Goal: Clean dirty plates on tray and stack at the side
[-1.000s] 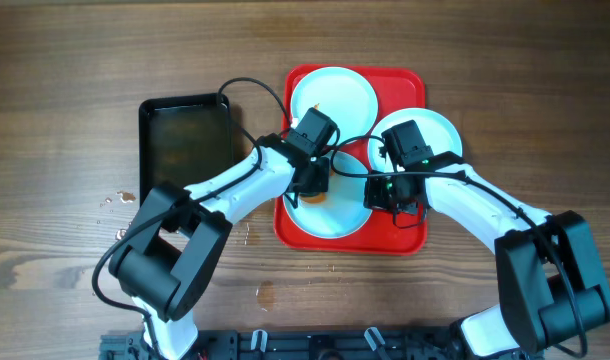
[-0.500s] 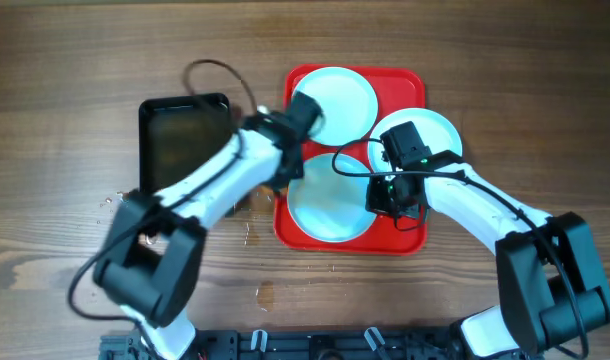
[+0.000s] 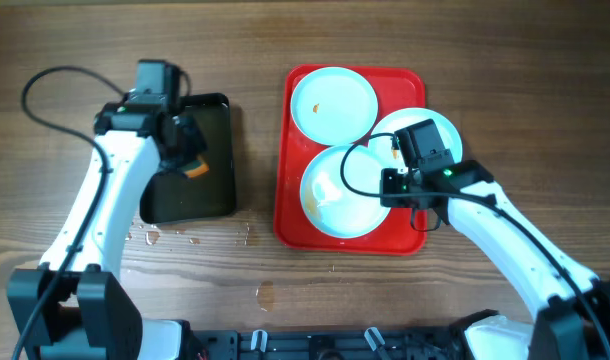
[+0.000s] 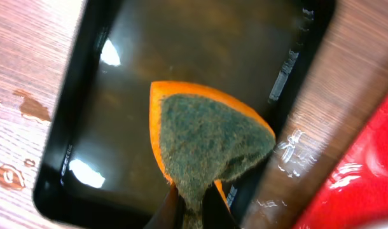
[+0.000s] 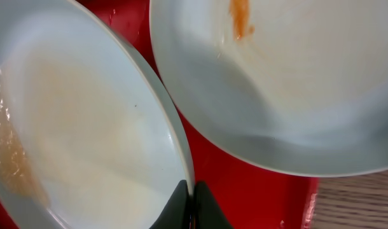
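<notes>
The robot's left gripper will move down next and pull the orange sponge from above the dark water back toward the near end of the black tray, to release it there.
Three pale blue plates lie on the red tray (image 3: 288, 215). The far plate (image 3: 332, 103) has a small orange smear. The right plate (image 3: 441, 124) also shows a smear in the right wrist view (image 5: 289, 83). The near plate (image 3: 337, 190) is wet, with faint orange streaks (image 5: 73, 127). My right gripper (image 3: 390, 190) is shut on the near plate's rim (image 5: 189, 191). My left gripper (image 3: 190, 165) is shut on an orange sponge with a dark green scrub face (image 4: 207, 143) and holds it over the black tray (image 3: 200, 190).
The black tray (image 4: 92, 127) holds dark water and stands left of the red tray. Water drops lie on the wooden table (image 3: 155, 235) in front of it. Cables loop from both arms.
My left arm has swung left off the red tray, carrying the sponge over the black tray. The near plate has shifted a little to the right. My right gripper stays on its rim.
</notes>
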`<state>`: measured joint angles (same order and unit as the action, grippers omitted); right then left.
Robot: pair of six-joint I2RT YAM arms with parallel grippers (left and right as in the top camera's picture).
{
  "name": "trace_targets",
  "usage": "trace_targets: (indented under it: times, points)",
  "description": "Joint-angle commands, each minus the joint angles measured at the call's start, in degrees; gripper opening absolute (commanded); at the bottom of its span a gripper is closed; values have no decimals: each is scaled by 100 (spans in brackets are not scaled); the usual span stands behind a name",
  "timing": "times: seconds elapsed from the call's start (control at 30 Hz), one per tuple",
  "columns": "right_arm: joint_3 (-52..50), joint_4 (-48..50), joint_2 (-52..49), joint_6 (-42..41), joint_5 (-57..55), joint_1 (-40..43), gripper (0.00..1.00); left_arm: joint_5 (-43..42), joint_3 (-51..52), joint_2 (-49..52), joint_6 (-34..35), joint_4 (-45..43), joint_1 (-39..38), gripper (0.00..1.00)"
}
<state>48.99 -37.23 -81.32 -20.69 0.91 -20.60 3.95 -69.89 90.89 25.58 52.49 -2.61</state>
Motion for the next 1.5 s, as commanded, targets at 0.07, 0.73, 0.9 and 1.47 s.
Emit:
trace_targets:
  times: [0.07, 0.73, 0.9, 1.47]
  points:
    - [-9, -59, 874, 118, -1860, -918, 4, -116, 1113, 79, -140, -662, 315, 4]
    - [-4, 968, 1067, 1917, -6975, -3864, 4, -116, 1377, 79, -140, -1047, 315, 17]
    - [-4, 960, 1067, 1899, -6900, -3864, 4, -205, 1377, 79, -142, -1073, 308, 23]
    - [-4, 946, 1067, 1878, -6819, -3864, 4, -437, 1377, 79, -138, -1075, 310, 100]
